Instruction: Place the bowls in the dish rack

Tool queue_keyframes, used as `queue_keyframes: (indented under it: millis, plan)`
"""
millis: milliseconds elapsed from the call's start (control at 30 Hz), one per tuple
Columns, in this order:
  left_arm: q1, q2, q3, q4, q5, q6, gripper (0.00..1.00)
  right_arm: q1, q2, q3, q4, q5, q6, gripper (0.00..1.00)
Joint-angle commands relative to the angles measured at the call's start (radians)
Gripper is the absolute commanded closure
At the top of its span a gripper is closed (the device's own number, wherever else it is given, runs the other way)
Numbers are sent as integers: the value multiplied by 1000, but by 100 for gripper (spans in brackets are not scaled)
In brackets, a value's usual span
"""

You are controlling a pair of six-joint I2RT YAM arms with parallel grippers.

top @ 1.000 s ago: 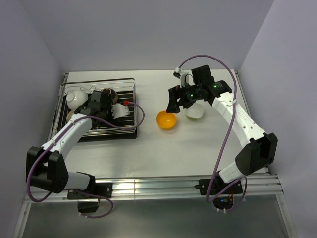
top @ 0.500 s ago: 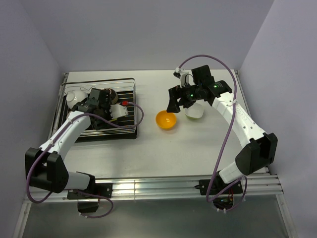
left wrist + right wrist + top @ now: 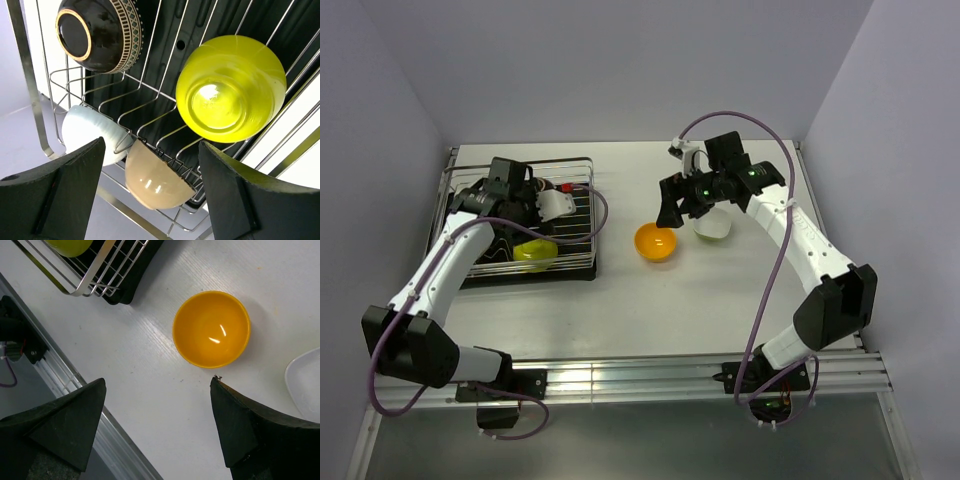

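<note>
The white bowl lies below, rightward in the top view. My right gripper should next cross above it and lower onto its rim, clear of the orange bowl.
The dish rack (image 3: 576, 160) stands at the left, and my left gripper (image 3: 515, 207) hovers over it, open and empty. In the left wrist view, between and beyond the open gripper (image 3: 152, 197), the rack (image 3: 30, 95) holds a lime bowl (image 3: 230, 87), a black patterned bowl (image 3: 100, 32), a white bowl (image 3: 87, 132) and a beige bowl (image 3: 157, 180). The lime bowl (image 3: 535, 252) sits at the rack's near side. An orange bowl (image 3: 656, 242) stands upright on the table. My right gripper (image 3: 672, 208) hangs open and empty above it (image 3: 157, 425). The orange bowl (image 3: 211, 329) lies beyond the fingertips. A white bowl (image 3: 713, 227) sits to its right.
The white bowl's rim (image 3: 305, 385) shows at the right edge of the right wrist view, and the rack's corner (image 3: 102, 267) at the top left. Purple walls close in the table on three sides. A metal rail (image 3: 650, 375) runs along the near edge.
My left gripper has risen, and the lime bowl now shows uncovered at the rack's near side. The right arm has not moved.
</note>
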Motion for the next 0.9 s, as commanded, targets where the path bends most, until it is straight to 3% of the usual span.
queue_keyframes:
  millis: [0, 167, 367, 667, 867]
  plan:
    - [5, 17, 38, -24, 46, -30, 20, -8, 18, 47, -21, -10, -22, 9]
    - [16, 42, 84, -15, 112, -108, 22, -23, 36, 36, -39, 17, -31, 13]
    - [45, 79, 208, -18, 307, -283, 20, -77, 99, 30, -60, 115, -28, 19]
    - [54, 105, 227, 91, 505, -564, 19, -98, 202, 36, -21, 239, 29, 34]
    - [54, 132, 231, 128, 591, -657, 19, -100, 295, 73, -16, 200, 40, 39]
